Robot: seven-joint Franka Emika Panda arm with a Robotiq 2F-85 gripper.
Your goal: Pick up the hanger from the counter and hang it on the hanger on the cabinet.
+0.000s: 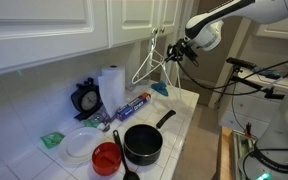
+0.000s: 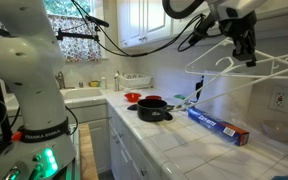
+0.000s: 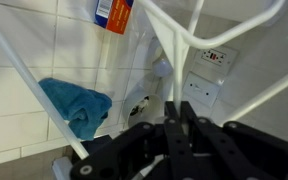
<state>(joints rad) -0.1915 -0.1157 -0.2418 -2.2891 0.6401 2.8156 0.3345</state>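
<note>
Since the white plastic hanger is already raised beside the upper cabinet, I should lower my gripper a little by the cabinet's lower edge and release the hanger.
A white plastic hanger (image 1: 150,60) hangs in the air above the tiled counter, held by my gripper (image 1: 177,49). In an exterior view the hanger (image 2: 246,70) spreads out below my gripper (image 2: 246,48), near the wall. In the wrist view the white bars of the hanger (image 3: 174,45) run up from between my black fingers (image 3: 181,112), which are shut on it. The upper cabinets (image 1: 134,18) are just behind the hanger. A hanger on the cabinet is clearly visible, hanging from the door knob.
On the counter (image 1: 179,115) lie a foil box (image 1: 134,106), a black pot (image 1: 143,143), a red bowl (image 1: 107,157), a white plate (image 1: 81,143), a paper towel roll (image 1: 111,87) and a blue cloth (image 1: 162,89), with a wall outlet (image 3: 214,57) above.
</note>
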